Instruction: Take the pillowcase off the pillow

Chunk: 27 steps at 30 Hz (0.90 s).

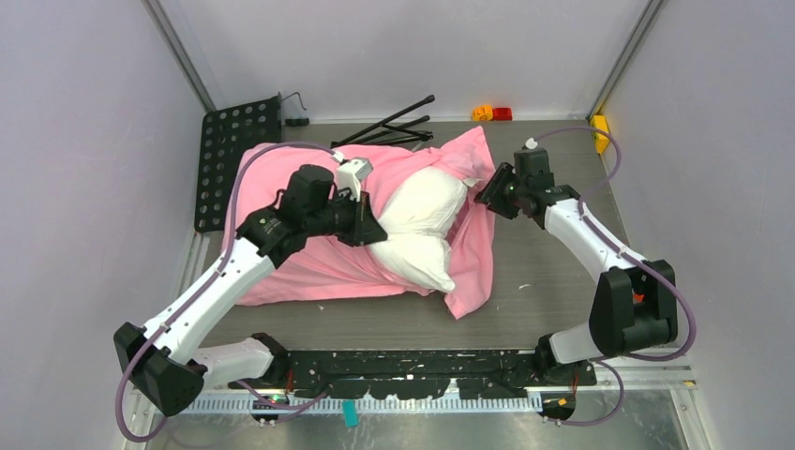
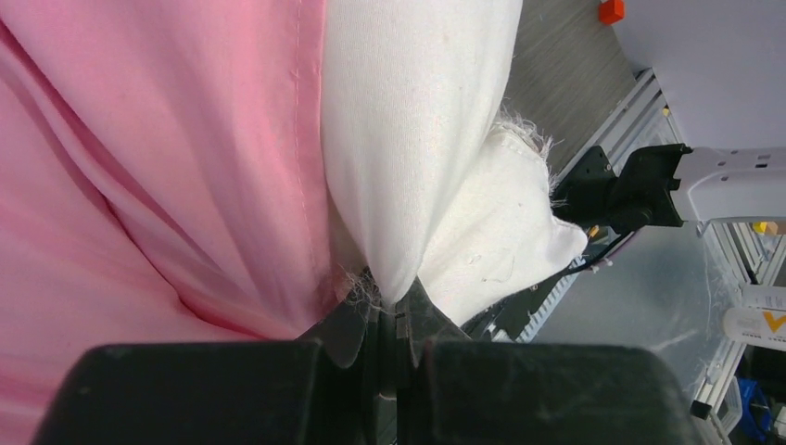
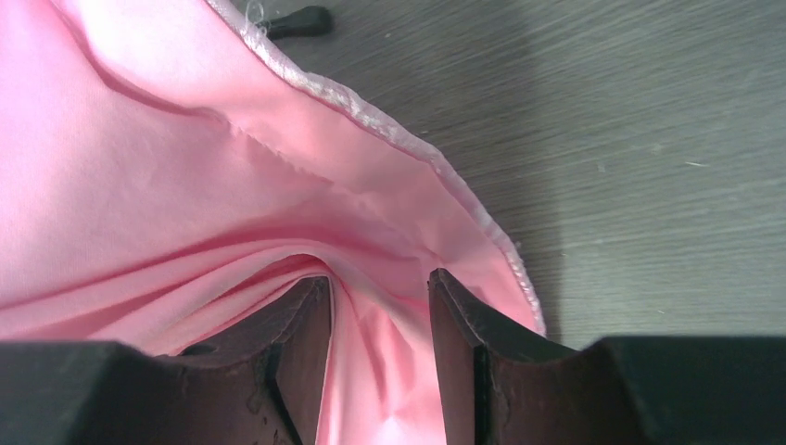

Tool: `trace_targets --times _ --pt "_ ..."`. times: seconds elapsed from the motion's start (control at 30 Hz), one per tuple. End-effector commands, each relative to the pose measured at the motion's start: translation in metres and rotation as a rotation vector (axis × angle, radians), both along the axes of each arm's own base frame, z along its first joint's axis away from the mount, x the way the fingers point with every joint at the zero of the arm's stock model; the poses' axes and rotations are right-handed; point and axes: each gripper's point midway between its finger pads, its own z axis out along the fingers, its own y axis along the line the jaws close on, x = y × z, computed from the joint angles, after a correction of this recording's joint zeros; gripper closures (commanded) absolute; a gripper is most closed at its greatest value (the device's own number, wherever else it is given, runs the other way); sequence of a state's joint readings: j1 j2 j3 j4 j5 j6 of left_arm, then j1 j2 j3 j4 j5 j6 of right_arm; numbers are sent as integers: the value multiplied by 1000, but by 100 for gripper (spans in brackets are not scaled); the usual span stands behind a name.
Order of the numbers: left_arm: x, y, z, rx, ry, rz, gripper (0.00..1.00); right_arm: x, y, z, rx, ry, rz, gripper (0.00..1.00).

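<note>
The pillow [image 1: 422,211] should next be carried by my left gripper toward the pillowcase's loose flap [image 1: 476,248] and released, because that flap is to its right in the top view.
The pink pillowcase [image 1: 309,262] lies spread on the table, bunched around the white pillow [image 1: 422,211], whose middle and near end are bare. My left gripper [image 1: 373,228] is at the pillow's left side, and in the left wrist view the gripper [image 2: 397,301] is shut on a pinch of white pillow [image 2: 417,111] fabric, with the pillowcase [image 2: 139,185] to its left. My right gripper [image 1: 486,194] is at the pillowcase's far right edge. In the right wrist view the gripper [image 3: 380,287] is open, with a fold of pillowcase [image 3: 185,167] lying between its jaws.
A black perforated plate [image 1: 234,159] lies at the back left. A folded black tripod [image 1: 394,127] lies behind the pillowcase. Small orange and red blocks [image 1: 492,113] and a yellow piece [image 1: 600,127] sit by the back wall. Grey walls enclose three sides.
</note>
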<state>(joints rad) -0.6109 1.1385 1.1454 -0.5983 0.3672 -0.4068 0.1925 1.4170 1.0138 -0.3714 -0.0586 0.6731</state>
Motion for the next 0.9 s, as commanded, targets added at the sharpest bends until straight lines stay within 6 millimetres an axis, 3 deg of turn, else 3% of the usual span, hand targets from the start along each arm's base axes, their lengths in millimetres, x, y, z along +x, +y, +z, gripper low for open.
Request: trace_targets --times 0.0,0.13,0.43,0.6,0.73,0.87 --pt "-31 16 -12 48 73 -66 100 55 -10 46 79 -176 -81 53" --pt "-40 7 -21 64 94 -123 100 68 -5 55 100 -191 -76 53" --pt "-75 -23 -62 204 139 -310 100 91 1 75 136 -198 -71 51" --pt "-92 -32 -70 203 137 -399 100 99 -2 66 143 -176 -93 51" --pt "-134 -40 -74 198 169 -616 100 110 -8 52 153 -142 -118 49" --pt "-157 -34 -89 291 212 -723 100 111 -10 40 149 -117 -123 46"
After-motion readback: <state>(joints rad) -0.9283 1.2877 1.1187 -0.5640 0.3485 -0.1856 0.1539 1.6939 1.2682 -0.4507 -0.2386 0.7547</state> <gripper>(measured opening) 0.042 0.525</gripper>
